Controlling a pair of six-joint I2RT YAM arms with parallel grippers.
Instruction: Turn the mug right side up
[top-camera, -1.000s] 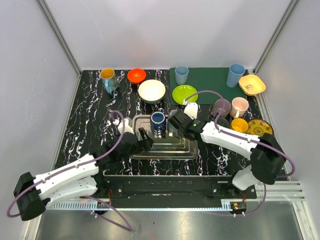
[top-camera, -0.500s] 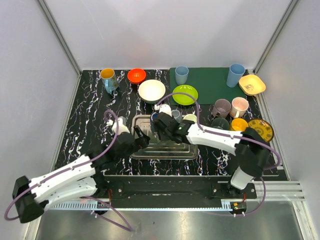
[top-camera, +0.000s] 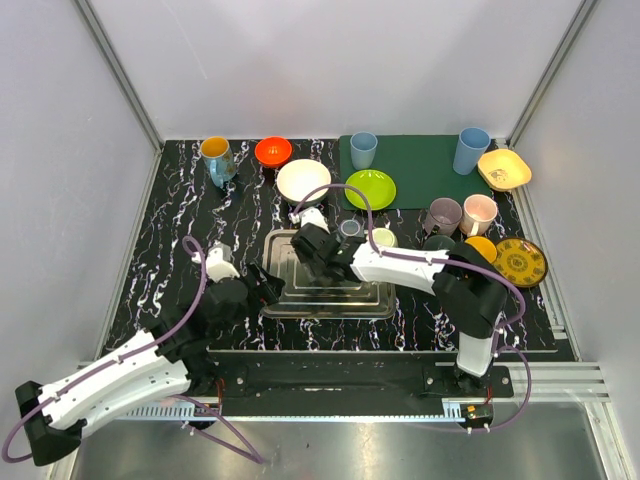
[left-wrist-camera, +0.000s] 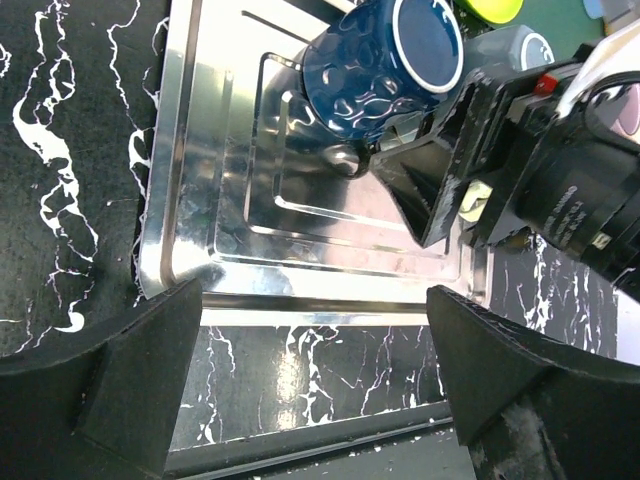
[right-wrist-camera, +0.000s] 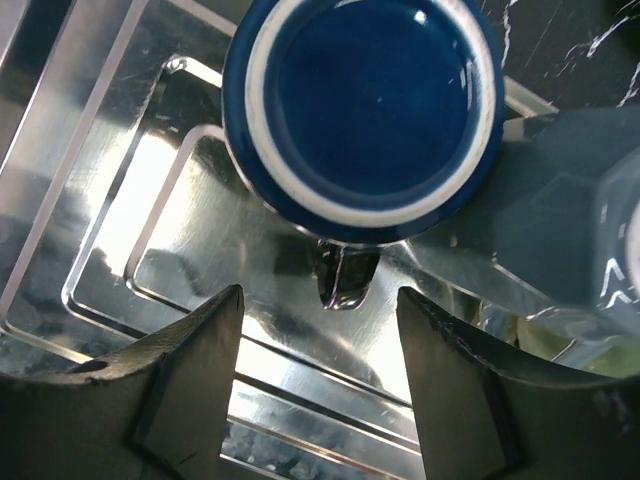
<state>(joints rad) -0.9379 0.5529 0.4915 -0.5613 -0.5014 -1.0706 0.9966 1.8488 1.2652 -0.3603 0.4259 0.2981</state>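
Note:
The mug's handle (right-wrist-camera: 347, 275) points between my right gripper's open fingers from just ahead, so my right gripper should next move gently toward the mug and close on the handle.
A dark blue mug (right-wrist-camera: 365, 110) stands upside down on the metal tray (right-wrist-camera: 150, 200), its white-ringed base facing up and its handle (right-wrist-camera: 345, 280) pointing at my right gripper (right-wrist-camera: 320, 375). That gripper hovers over the mug, open, its fingers on either side of the handle and apart from it. The left wrist view shows the mug (left-wrist-camera: 380, 70) at the tray's (left-wrist-camera: 200, 200) far end with the right fingers (left-wrist-camera: 440, 180) beside it. My left gripper (left-wrist-camera: 320, 390) is wide open and empty over the tray's near edge. In the top view the right gripper (top-camera: 312, 250) hides the mug.
A grey cup (top-camera: 347, 229) and a pale cup (top-camera: 383, 237) stand on the tray, just right of the mug (top-camera: 330, 300). Behind it are a white bowl (top-camera: 303, 181), a green plate (top-camera: 370, 189) and an orange bowl (top-camera: 273, 151). More cups and dishes (top-camera: 480, 212) crowd the right side.
My right arm has swung left from beside the tray to over the mug, its jaws widening. My left arm has drawn back to the left, away from the mug.

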